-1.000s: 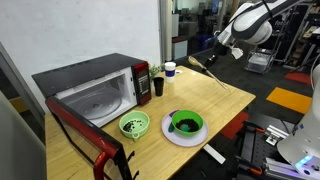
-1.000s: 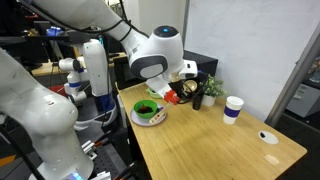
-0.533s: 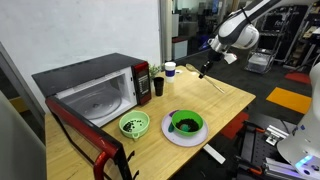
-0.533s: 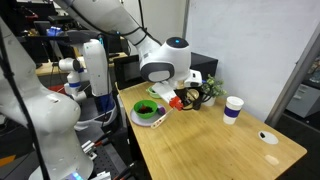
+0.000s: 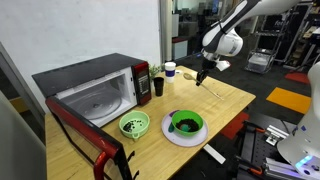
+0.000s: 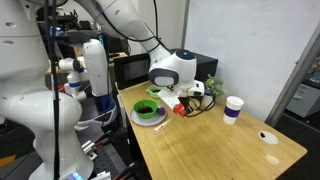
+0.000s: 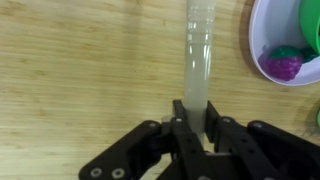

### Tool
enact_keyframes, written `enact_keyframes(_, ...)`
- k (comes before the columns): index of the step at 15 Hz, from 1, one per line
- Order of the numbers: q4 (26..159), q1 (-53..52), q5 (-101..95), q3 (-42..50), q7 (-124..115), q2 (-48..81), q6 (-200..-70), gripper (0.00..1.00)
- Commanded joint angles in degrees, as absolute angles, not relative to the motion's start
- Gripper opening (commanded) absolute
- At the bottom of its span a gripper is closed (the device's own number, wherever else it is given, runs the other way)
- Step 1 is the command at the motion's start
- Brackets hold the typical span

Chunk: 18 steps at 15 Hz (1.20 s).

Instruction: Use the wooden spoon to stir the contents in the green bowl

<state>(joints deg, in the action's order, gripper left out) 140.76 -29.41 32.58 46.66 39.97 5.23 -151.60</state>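
The robot needs to lower its gripper down to the bare wooden tabletop below to let go of the pale handle there, since the spoon [image 5: 211,85] still hangs above the table.
My gripper [image 7: 196,108] is shut on the pale handle of the wooden spoon [image 7: 198,50], which runs straight up the wrist view over the wooden table. In an exterior view the gripper [image 5: 203,72] hangs above the far side of the table, and the spoon [image 5: 211,85] slants down from it. The glossy green bowl [image 5: 186,123] sits on a white plate [image 5: 170,137] near the front edge, well short of the gripper, with dark contents [image 5: 185,126] inside. The wrist view shows only a sliver of the bowl [image 7: 314,25] at its right edge.
A microwave [image 5: 95,90] stands with its red door open at the table's end. A lime-green bowl [image 5: 134,124] sits in front of it. A black cup [image 5: 158,86] and a white cup [image 5: 170,69] stand at the back. A purple piece [image 7: 285,67] lies on the plate [image 7: 256,45].
The arm has swung across and down toward the table with the spoon still gripped. The bowl, plate and cups have stayed put.
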Motion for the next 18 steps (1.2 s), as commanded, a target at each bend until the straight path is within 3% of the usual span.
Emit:
enact_keyframes(1, 137.4, -27.0, 40.1, 45.2, 46.6, 12.4, -149.1, 0.06)
enact_keyframes(12, 131.6, -18.4, 57.4, 37.2, 63.2, 26.4, -149.2, 0.06)
enact_keyframes(13, 131.9, -9.0, 51.2, 27.5, 59.5, 24.1, -153.2, 0.06)
enact_keyframes(14, 131.5, -6.8, 49.6, 25.1, 58.7, 24.5, -154.4, 0.47)
enact_keyframes(15, 131.0, -3.3, 47.4, 21.3, 57.5, 24.8, -155.4, 0.49)
enact_keyframes(16, 130.3, -9.4, 50.7, 27.1, 59.5, 27.0, -153.7, 0.54)
enact_keyframes(17, 130.6, -8.2, 49.6, 25.6, 58.4, 27.0, -154.9, 0.62)
enact_keyframes(18, 131.9, -1.0, 42.6, 18.5, 53.8, 24.8, -158.1, 0.68)
